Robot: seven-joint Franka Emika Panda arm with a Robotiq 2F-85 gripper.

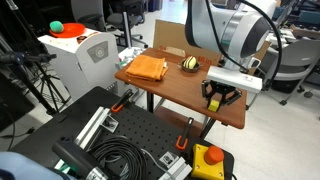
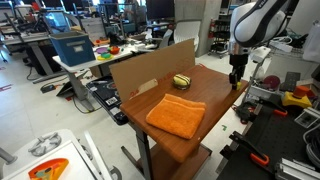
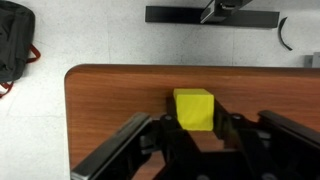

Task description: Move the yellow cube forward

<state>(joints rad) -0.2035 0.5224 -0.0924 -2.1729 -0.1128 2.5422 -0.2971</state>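
My gripper carries the small bright yellow cube toward the cardboard side next and releases it, since bare tabletop beside the striped ball lies on that side.
The yellow cube (image 3: 194, 108) is a small bright block sitting between my gripper's (image 3: 196, 125) two black fingers, which press against its sides, close to the wooden table's edge (image 3: 90, 110). In an exterior view the cube (image 1: 213, 100) shows as a yellow spot inside the gripper (image 1: 215, 104), at the table's near right part and at surface level. In an exterior view the gripper (image 2: 235, 84) stands at the table's far edge and the cube shows as a small yellow block at its fingertips. The striped ball (image 1: 190, 64) (image 2: 181, 81) and the folded orange cloth (image 1: 147, 68) (image 2: 177, 115) lie apart from the gripper.
A cardboard wall (image 1: 168, 38) (image 2: 148, 68) stands along one side of the table (image 1: 180, 92). Below the table's front are a black perforated plate with coiled cables (image 1: 120, 150) and a yellow box with a red button (image 1: 208, 157). A white cabinet (image 1: 80, 55) stands nearby.
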